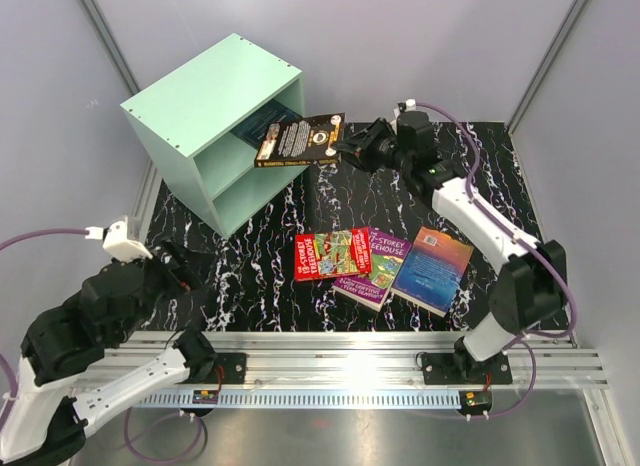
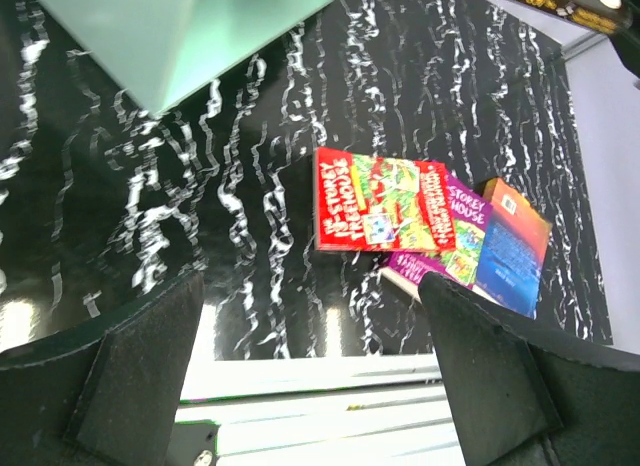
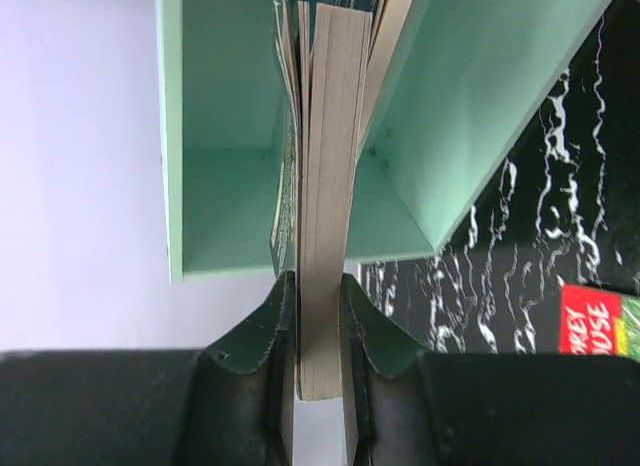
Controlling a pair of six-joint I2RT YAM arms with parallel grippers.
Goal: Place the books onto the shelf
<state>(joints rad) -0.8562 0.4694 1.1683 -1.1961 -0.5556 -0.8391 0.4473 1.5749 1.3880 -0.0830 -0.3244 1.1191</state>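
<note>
My right gripper needs to move toward the shelf's upper section (image 1: 258,125) (image 3: 335,0), turn square to its opening and slide the dark book over the one inside, because the dark book still sticks out.
My right gripper (image 1: 348,146) is shut on a dark book (image 1: 300,139), holding it in the air with its far end at the mouth of the mint-green shelf's (image 1: 215,126) upper compartment. In the right wrist view its page edge (image 3: 330,186) stands pinched between the jaws of the right gripper (image 3: 320,316), reaching into the shelf (image 3: 220,106). Another dark book (image 1: 264,120) lies inside that compartment. A red book (image 1: 333,254), a purple book (image 1: 375,266) and a blue book (image 1: 432,269) lie overlapping on the table. My left gripper (image 1: 180,261) hangs open and empty.
The left wrist view looks between the left gripper's (image 2: 315,371) wide-apart fingers (image 2: 140,376) at the marbled table (image 2: 250,186), the red book (image 2: 385,204), purple book (image 2: 455,248), blue book (image 2: 512,248) and a corner of the shelf (image 2: 190,26). Aluminium rails (image 1: 330,351) border the near edge.
</note>
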